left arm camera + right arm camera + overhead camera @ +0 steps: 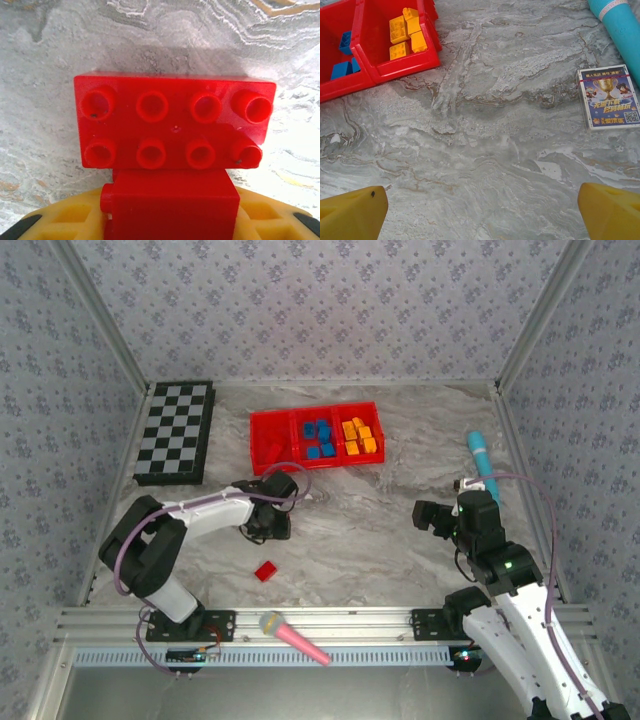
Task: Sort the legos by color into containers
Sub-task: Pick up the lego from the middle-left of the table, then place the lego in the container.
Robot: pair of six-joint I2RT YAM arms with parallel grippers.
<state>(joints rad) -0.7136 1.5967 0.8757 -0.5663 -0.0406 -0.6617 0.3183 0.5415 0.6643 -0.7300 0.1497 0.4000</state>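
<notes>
The tray's container nearest the checkered board lies outward of my left gripper. I need to raise the gripper and move it outward over that container to let go of the red lego.
A small red lego (169, 200) sits between my left gripper's (167, 216) yellow fingers (55, 220), which are shut on it. It butts against a wider red eight-stud lego (172, 120) just ahead, over the marble table. In the top view my left gripper (270, 520) is low, in front of the red tray (268, 420). The tray's middle container holds blue legos (318, 438) and its right one orange legos (359, 436). Another red lego (265, 571) lies loose near the front. My right gripper (482, 215) is open over bare table (436, 514).
A checkered board (175, 430) lies at the back left. A teal tube (480, 462) and a small card box (609, 97) lie at the right. A pink microphone (295, 635) rests on the front rail. The tray's corner (395, 70) shows at the right wrist view's upper left.
</notes>
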